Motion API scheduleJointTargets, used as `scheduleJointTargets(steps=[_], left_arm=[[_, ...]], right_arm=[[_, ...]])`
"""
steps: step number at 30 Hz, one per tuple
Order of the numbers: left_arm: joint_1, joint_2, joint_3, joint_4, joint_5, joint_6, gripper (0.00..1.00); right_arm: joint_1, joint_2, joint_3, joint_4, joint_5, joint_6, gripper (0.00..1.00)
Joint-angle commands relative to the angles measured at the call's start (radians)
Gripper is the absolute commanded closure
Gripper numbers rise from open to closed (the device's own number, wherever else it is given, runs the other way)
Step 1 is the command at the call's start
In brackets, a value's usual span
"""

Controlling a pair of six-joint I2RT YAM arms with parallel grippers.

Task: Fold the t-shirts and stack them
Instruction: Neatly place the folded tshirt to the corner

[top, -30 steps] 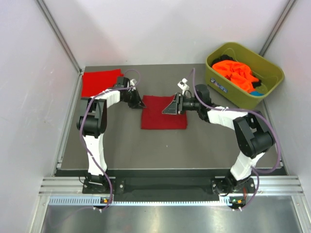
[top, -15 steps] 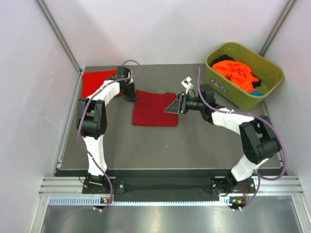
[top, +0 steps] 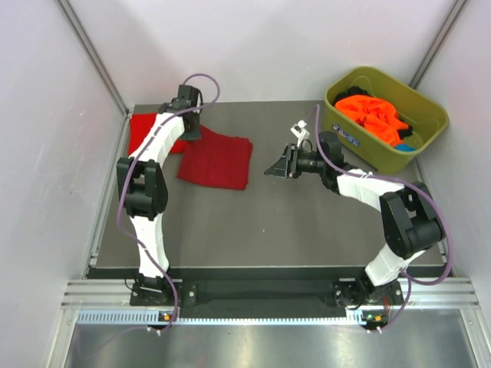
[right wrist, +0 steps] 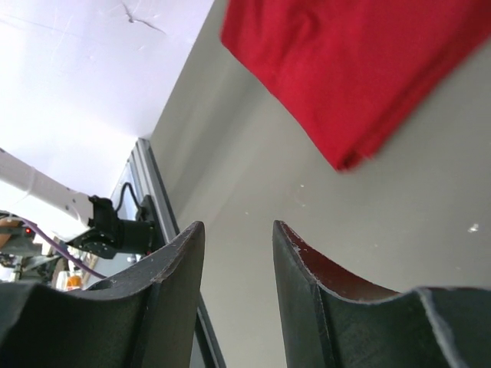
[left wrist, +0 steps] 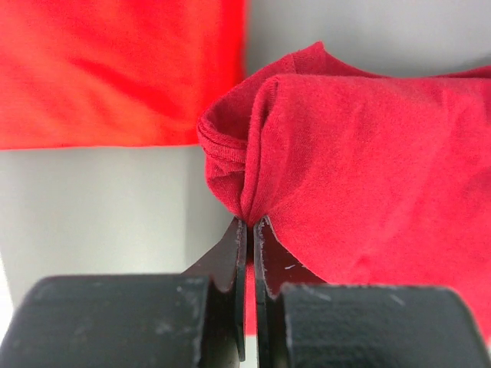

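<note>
My left gripper carries the crimson t-shirt [top: 217, 159] onto the brighter red t-shirt [top: 147, 132] next and releases it, since that lies to the gripper's left in the top view.
A folded dark crimson t-shirt [top: 217, 159] lies at the back left of the table. My left gripper [top: 193, 135] is shut on its far left corner; the left wrist view shows the jaws [left wrist: 249, 224] pinching the bunched cloth edge [left wrist: 368, 169]. A brighter red folded t-shirt [top: 147, 132] lies flat just to the left, also seen in the left wrist view [left wrist: 115, 69]. My right gripper [top: 271, 171] is open and empty over bare table to the right of the crimson shirt [right wrist: 360, 69], its jaws [right wrist: 238, 234] well apart. Orange t-shirts [top: 372, 113] lie in the tub.
The olive-green plastic tub [top: 360, 142] stands at the back right corner, just behind my right arm. White walls enclose the table at the left, back and right. The dark table [top: 268, 222] is bare in front of both grippers.
My left gripper has dragged the crimson shirt back and left, up to the brighter red shirt. My right gripper has barely moved and now stands clear of the shirt, which has slid away from under it.
</note>
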Motion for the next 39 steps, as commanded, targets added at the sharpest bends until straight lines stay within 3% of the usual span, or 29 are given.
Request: scheduleJointTargets(steps=[1,7,11,20,27,31,39], left_arm=[[0.028,-0.040,0.138,0.007,-0.149,0.067,1.00],[0.042,0.075,0.385,-0.057,-0.188,0.092,1.00],[0.059,0.133,0.465,-0.059,-0.247,0.135,1.00],[0.154,0.153,0.465,0.071,-0.304,0.156,1.00],[0.269,0.155,0.395,0.208,-0.244,0.044,1.00],[0.355,0.194,0.329,0.306,-0.126,-0.054,1.00],[0.436,0.325,0.352,0.377,-0.047,-0.071,1.00]], right_arm=[[-0.019,-0.022,0.061,-0.010,-0.006,-0.067,0.58],[-0.040,0.035,0.099,-0.031,-0.017,-0.106,0.58],[-0.053,0.047,0.105,-0.034,-0.015,-0.115,0.58],[-0.059,0.044,0.108,-0.040,-0.020,-0.136,0.57],[-0.068,0.046,0.107,-0.054,-0.023,-0.153,0.57],[-0.069,0.046,0.110,-0.065,-0.021,-0.163,0.57],[-0.073,0.064,0.121,-0.082,-0.012,-0.178,0.56]])
